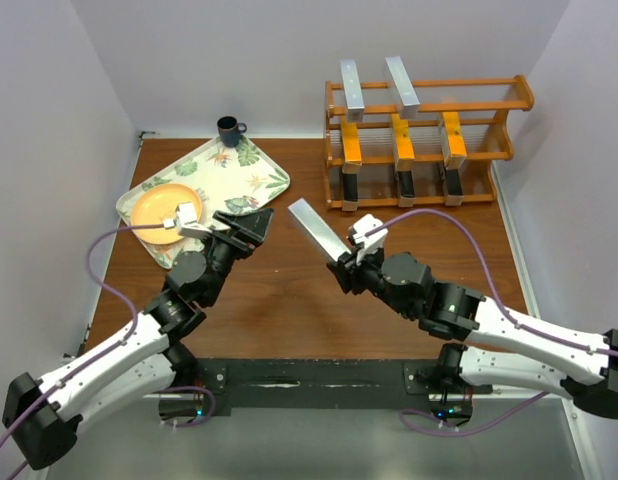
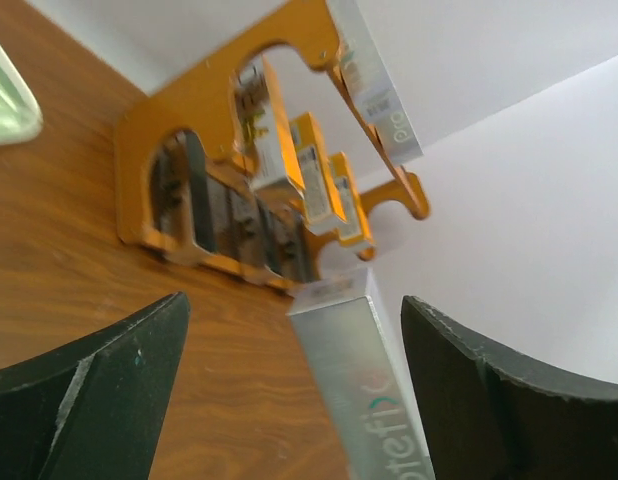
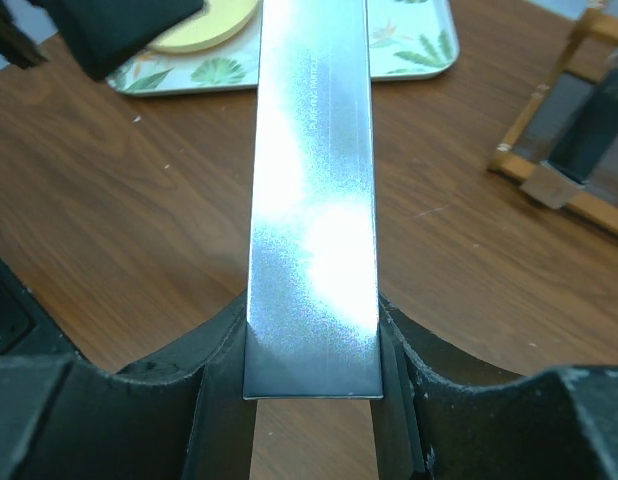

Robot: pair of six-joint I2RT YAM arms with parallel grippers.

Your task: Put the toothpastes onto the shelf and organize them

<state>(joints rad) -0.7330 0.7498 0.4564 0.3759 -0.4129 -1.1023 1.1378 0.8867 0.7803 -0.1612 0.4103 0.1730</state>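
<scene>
The robot's right gripper will next swing outward, turning, and release the toothpaste onto the bare end of the shelf's top rails, since that end lies outward, to the gripper's right in the top view.
The orange-brown shelf stands at the far right. Two silver-grey toothpastes lie across its top rails, three orange-yellow ones stand on the middle tier, and three black ones on the bottom. My right gripper is shut on the near end of the third silver toothpaste and holds it above the table, pointing far-left. The right wrist view shows its fingers clamped on the box. My left gripper is open and empty, facing that box and apart from it.
A leaf-patterned tray lies at the far left with a yellow plate on it. A dark cup stands on the tray's far corner. White walls close in the table on three sides. The shelf's side panel also shows in the left wrist view.
</scene>
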